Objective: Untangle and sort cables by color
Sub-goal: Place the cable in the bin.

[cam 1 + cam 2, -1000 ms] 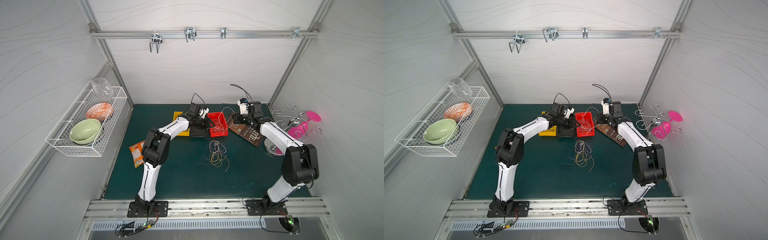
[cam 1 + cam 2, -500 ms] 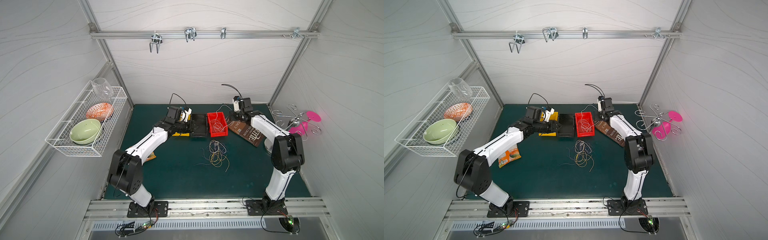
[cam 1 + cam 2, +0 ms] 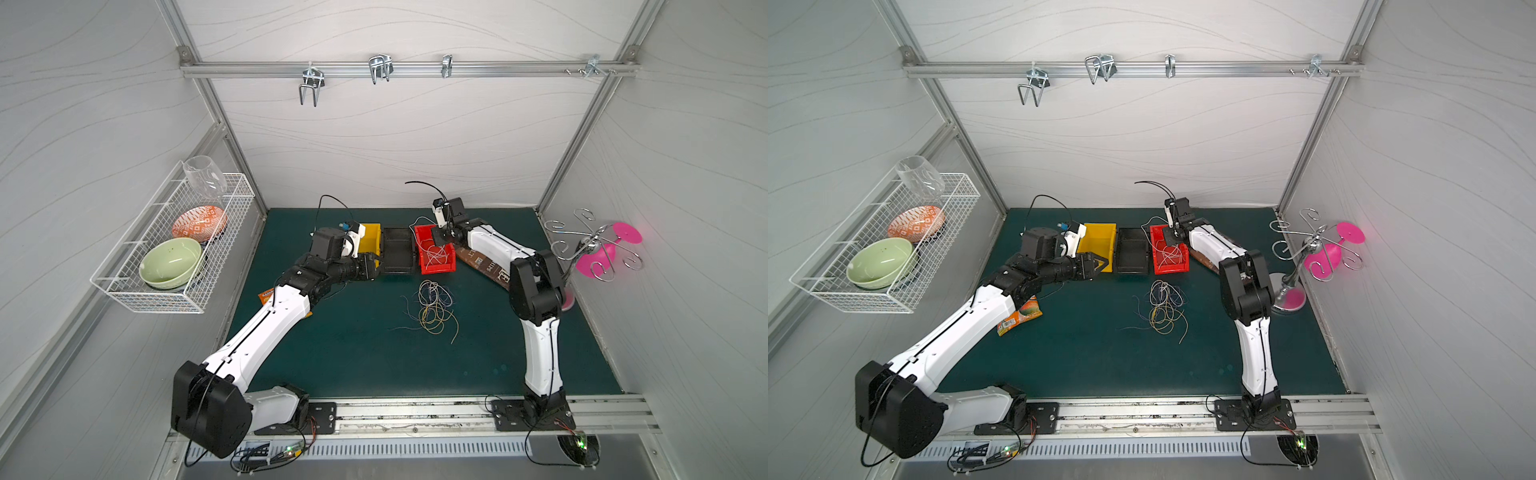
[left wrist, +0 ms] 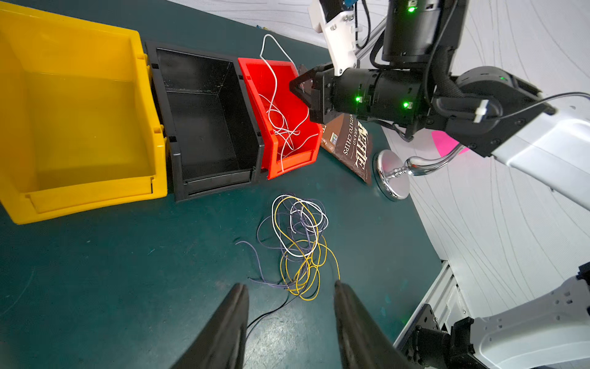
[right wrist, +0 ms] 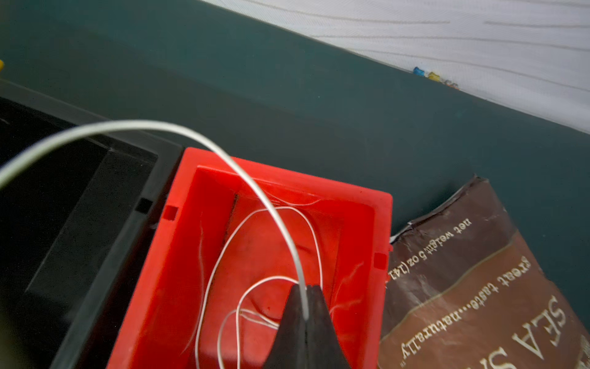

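The right gripper goes down into the red bin next and releases the white cable, as the bin's bottom with white loops on it lies below its fingertips.
A tangle of yellow, dark and white cables lies on the green mat in front of the bins. More white cables lie in the red bin. My right gripper hangs over that bin, shut on a white cable that arcs up and back toward the black bin. My left gripper is open and empty, low in front of the yellow bin, pointing at the tangle.
A brown chips bag lies just right of the red bin. A chrome stand holding a pink glass is at the far right. An orange snack packet sits under my left arm. A wire basket with bowls hangs on the left wall.
My left gripper has drawn back from the black bin to the front of the yellow bin and opened wider. My right gripper has moved left over the red bin with the white cable.
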`<state>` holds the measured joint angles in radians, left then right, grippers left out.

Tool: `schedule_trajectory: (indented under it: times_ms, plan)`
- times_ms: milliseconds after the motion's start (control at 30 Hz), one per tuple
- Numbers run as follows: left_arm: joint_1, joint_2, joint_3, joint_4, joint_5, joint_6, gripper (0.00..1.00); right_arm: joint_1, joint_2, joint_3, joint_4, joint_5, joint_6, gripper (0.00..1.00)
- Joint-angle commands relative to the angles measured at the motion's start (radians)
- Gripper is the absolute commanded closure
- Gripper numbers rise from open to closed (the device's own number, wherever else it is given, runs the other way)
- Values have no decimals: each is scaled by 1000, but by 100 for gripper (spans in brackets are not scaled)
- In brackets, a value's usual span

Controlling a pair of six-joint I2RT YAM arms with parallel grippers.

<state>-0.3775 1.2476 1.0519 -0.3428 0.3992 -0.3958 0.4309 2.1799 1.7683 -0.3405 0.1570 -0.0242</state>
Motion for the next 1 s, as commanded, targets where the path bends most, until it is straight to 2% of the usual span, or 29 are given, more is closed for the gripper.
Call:
schedule_trajectory:
  times_ms: [0,167,267,433,700,867,967]
  plan:
    - [6,-11,14,2,-16,18,52,3,55,41,-45,-4,4,100]
    - [6,-10,16,-2,-17,24,52,3,89,48,-33,-7,4,100]
    - [6,-10,16,-7,-19,31,52,3,74,49,-35,-20,-16,83]
    - [7,-9,19,-7,-17,32,52,8,-12,19,-42,-31,-48,63]
    - [7,-17,21,-8,-19,37,52,8,-171,-34,-98,-18,-78,48]
    - [8,-20,23,-11,-26,44,52,15,-227,-84,-57,-174,-75,33]
    - [8,-21,25,-14,-26,48,52,27,-188,-65,-57,-209,-71,32]
